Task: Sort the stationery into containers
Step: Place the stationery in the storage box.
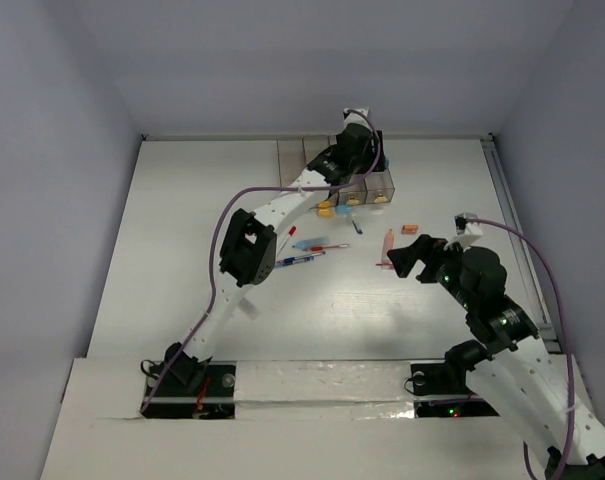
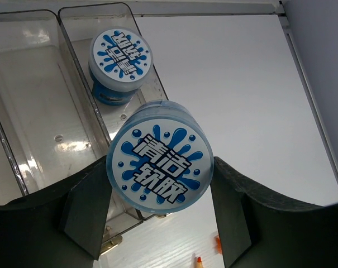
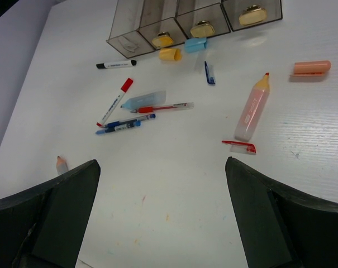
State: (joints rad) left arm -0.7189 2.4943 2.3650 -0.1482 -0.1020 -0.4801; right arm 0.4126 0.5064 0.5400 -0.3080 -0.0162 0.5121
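My left gripper should lower the tub onto the free near end of the translucent container before it opens.
In the left wrist view, my left gripper (image 2: 160, 170) is shut on a round blue-white tub (image 2: 160, 156), held flat side up above the near end of a translucent container (image 2: 74, 33). A second tub (image 2: 120, 58) lies inside that same bin. From above, the left gripper (image 1: 354, 135) hangs over the row of containers (image 1: 382, 183). My right gripper (image 3: 163, 184) stands open and empty over bare table, also seen at the right gripper (image 1: 402, 258). Loose on the table lie a pink highlighter (image 3: 251, 114), its cap (image 3: 311, 67), a red marker (image 3: 114, 102), blue pens (image 3: 124, 124) and a black marker (image 3: 116, 64).
A yellow and a blue highlighter cap sit just in front of the bins (image 3: 196, 17). A red pen cap (image 3: 239, 146), a small blue cap (image 3: 209, 73), a pale blue stick (image 3: 143, 99) and an uncapped highlighter (image 3: 61, 164) also lie about.
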